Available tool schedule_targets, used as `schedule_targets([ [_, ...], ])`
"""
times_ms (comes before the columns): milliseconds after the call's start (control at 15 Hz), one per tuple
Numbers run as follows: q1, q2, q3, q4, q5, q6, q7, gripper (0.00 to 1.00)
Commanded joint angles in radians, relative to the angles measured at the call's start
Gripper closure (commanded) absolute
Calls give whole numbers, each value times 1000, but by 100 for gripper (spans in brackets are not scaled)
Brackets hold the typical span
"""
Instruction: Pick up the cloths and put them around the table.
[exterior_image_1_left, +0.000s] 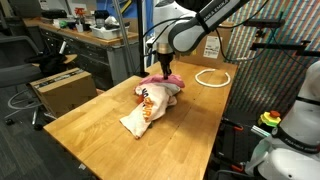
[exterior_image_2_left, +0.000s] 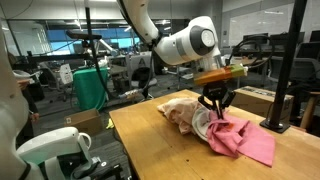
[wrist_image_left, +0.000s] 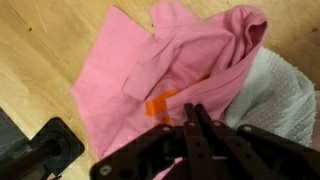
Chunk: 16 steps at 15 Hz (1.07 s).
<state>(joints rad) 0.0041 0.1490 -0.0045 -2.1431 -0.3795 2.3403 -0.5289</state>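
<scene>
I will lift the pink cloth with my gripper and let go of it over the bare tabletop by the white ring, because the cloths are heaped together and that place has no cloth on it yet.
The cloths lie bunched in one pile on the table (exterior_image_1_left: 100, 135). A cream cloth with orange print (exterior_image_1_left: 143, 110) lies at the front of the pile in an exterior view. The pink cloth (exterior_image_2_left: 248, 142) spreads toward the table edge, next to a white cloth (exterior_image_2_left: 204, 126). My gripper (exterior_image_2_left: 218, 108) points straight down into the pile. In the wrist view its fingers are pressed together, the gripper (wrist_image_left: 190, 108) shut on a fold of the pink cloth (wrist_image_left: 150, 55). A white towel-like cloth (wrist_image_left: 278, 90) lies beside it, and a bit of orange print (wrist_image_left: 160, 103) shows at the fingertips.
A white ring of cord (exterior_image_1_left: 212, 77) lies on the table behind the pile. A cardboard box (exterior_image_1_left: 60, 90) and a cluttered workbench (exterior_image_1_left: 90, 35) stand beyond the table's edge. White robot hardware (exterior_image_1_left: 295, 130) stands close to one side.
</scene>
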Motion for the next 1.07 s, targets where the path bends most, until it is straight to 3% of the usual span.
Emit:
schedule_targets([
  [0, -5, -34, 3, -5, -21, -19, 11, 100],
  [267, -3, -53, -7, -5, -63, -16, 52, 99],
  [1000, -46, -140, -73, 105, -486, -24, 566, 100],
])
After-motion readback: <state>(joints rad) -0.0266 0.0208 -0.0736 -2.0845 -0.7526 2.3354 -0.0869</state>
